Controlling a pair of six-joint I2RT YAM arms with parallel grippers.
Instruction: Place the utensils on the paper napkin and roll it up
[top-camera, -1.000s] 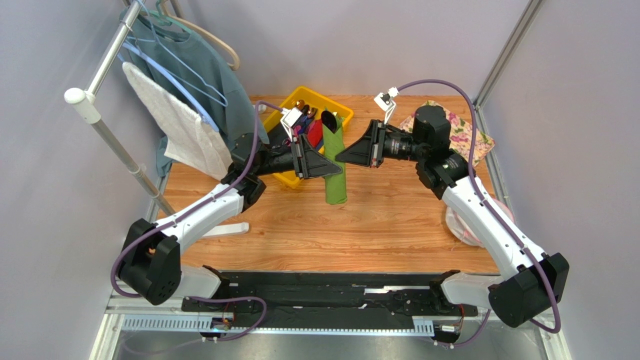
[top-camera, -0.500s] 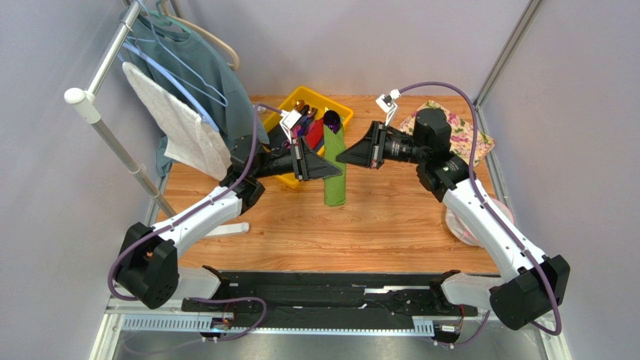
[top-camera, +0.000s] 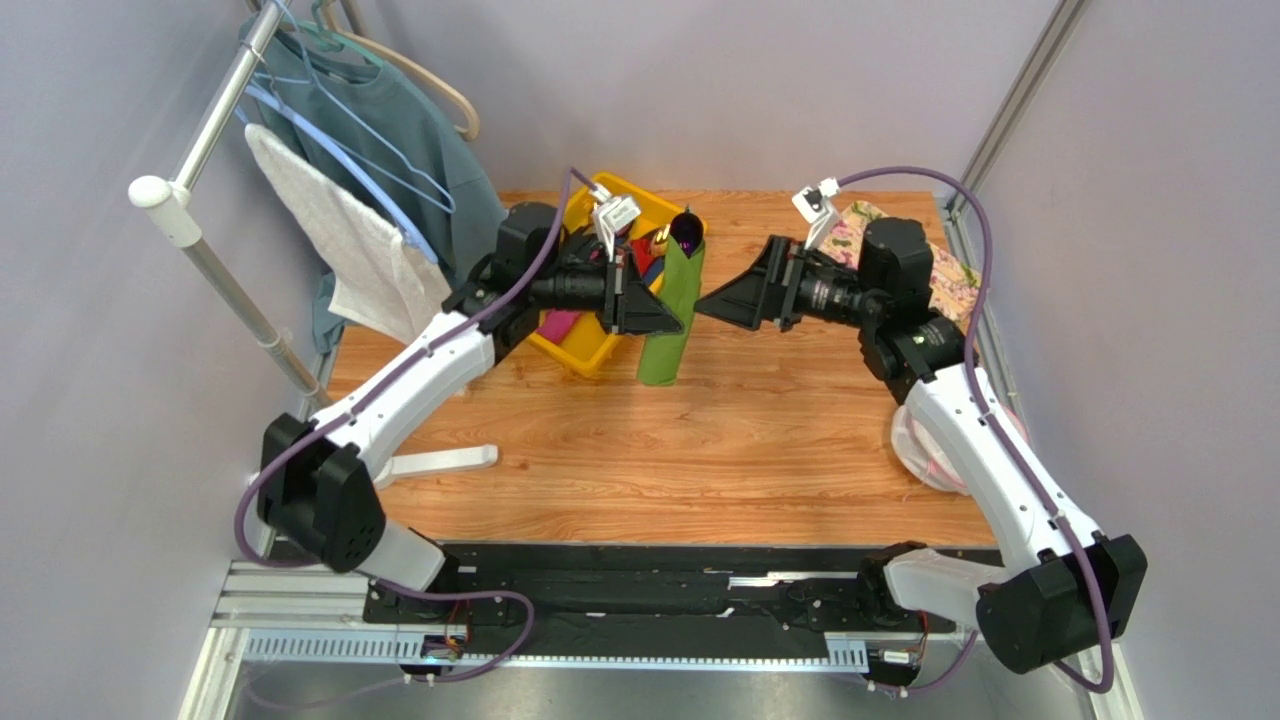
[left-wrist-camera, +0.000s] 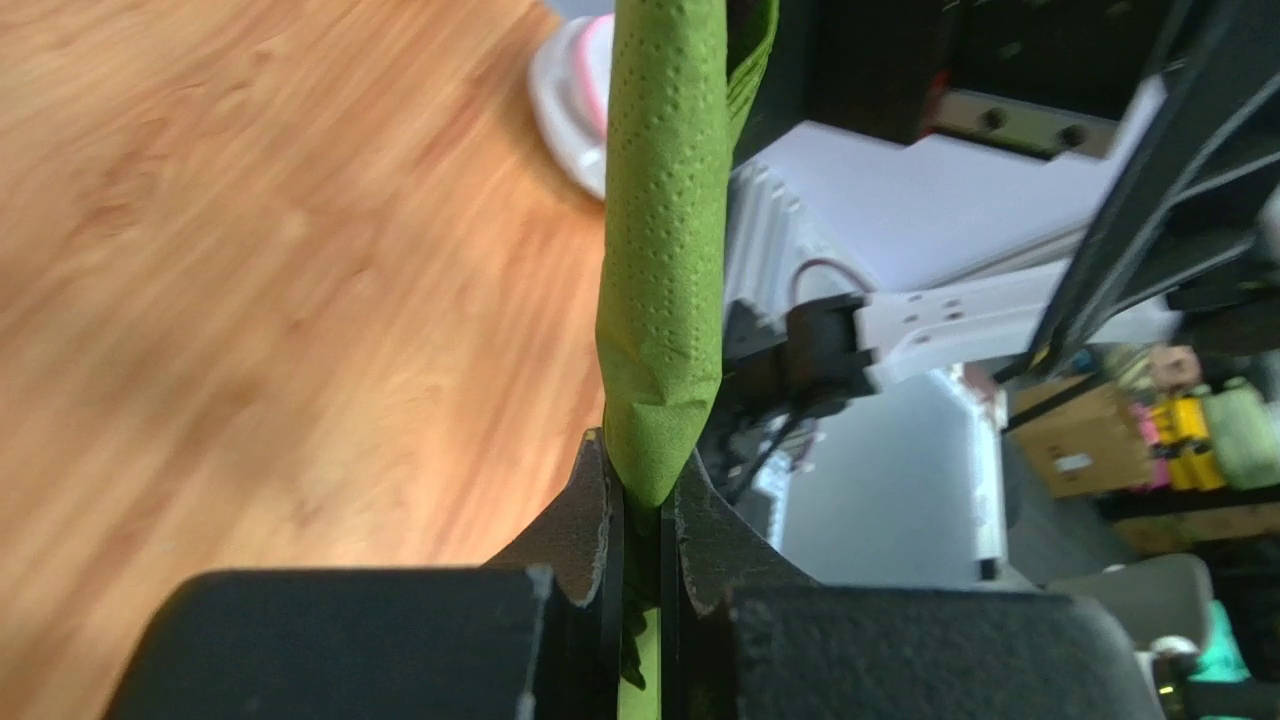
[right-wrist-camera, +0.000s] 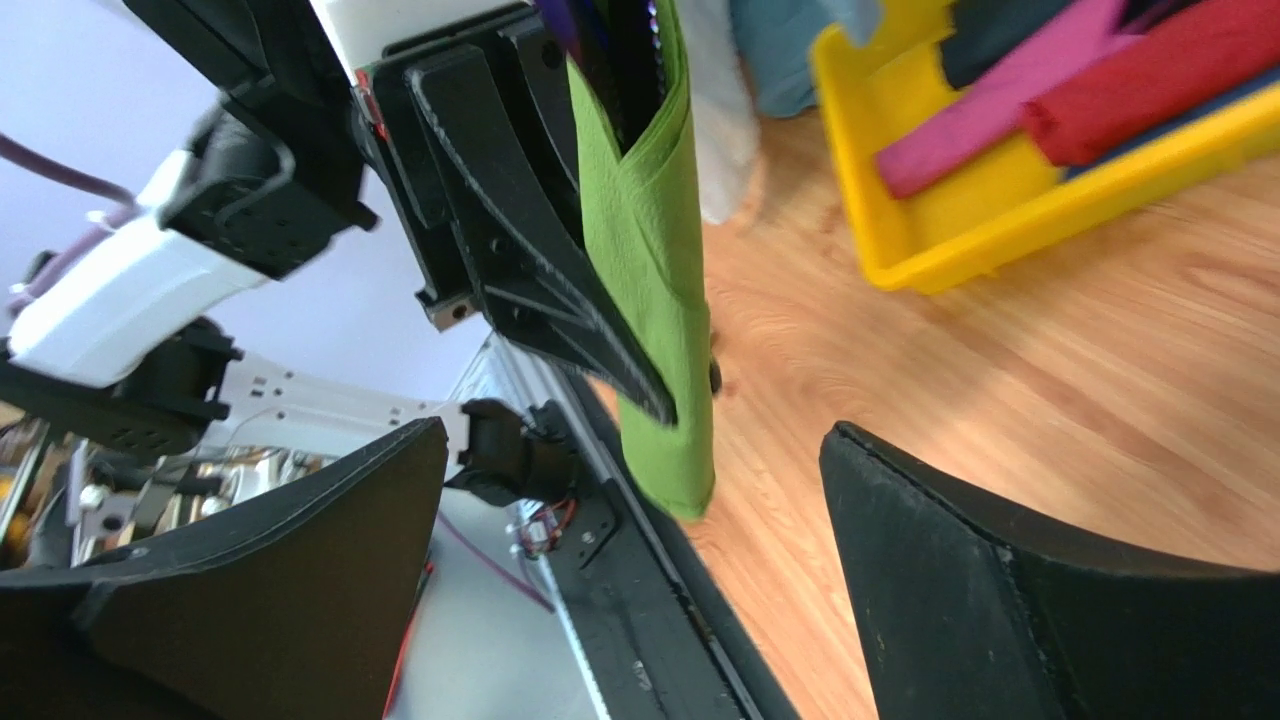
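The left gripper tilts and moves down and to the left in the top view into the yellow bin (top-camera: 592, 342) next, releasing the roll where cloths already lie.
The paper napkin (top-camera: 666, 323) is a green roll held nearly level above the table, its open end toward the back. Dark, purple-tinted ends of the utensils (top-camera: 687, 230) stick out of its open end; the rest of them is hidden inside. My left gripper (top-camera: 658, 312) is shut on the roll's side. In the left wrist view the napkin (left-wrist-camera: 661, 225) is pinched between the two closed fingers of the gripper (left-wrist-camera: 639, 503). My right gripper (top-camera: 718, 305) stands open just right of the roll, apart from it. In the right wrist view the napkin (right-wrist-camera: 661, 240) hangs between its spread fingers (right-wrist-camera: 1052, 600), with the gripper (right-wrist-camera: 634, 435) wide open.
A yellow bin (top-camera: 579, 354) with red and pink cloths sits behind the left gripper. At the back right lies a floral mat (top-camera: 950, 278). A rack with a white towel (top-camera: 353, 248) and a teal shirt stands at the left. A white-pink object (top-camera: 924, 450) lies at the right edge.
The right gripper let go of the roll, opened wide and drew back to the right. The left gripper closed on the roll and carried it slightly toward the back.
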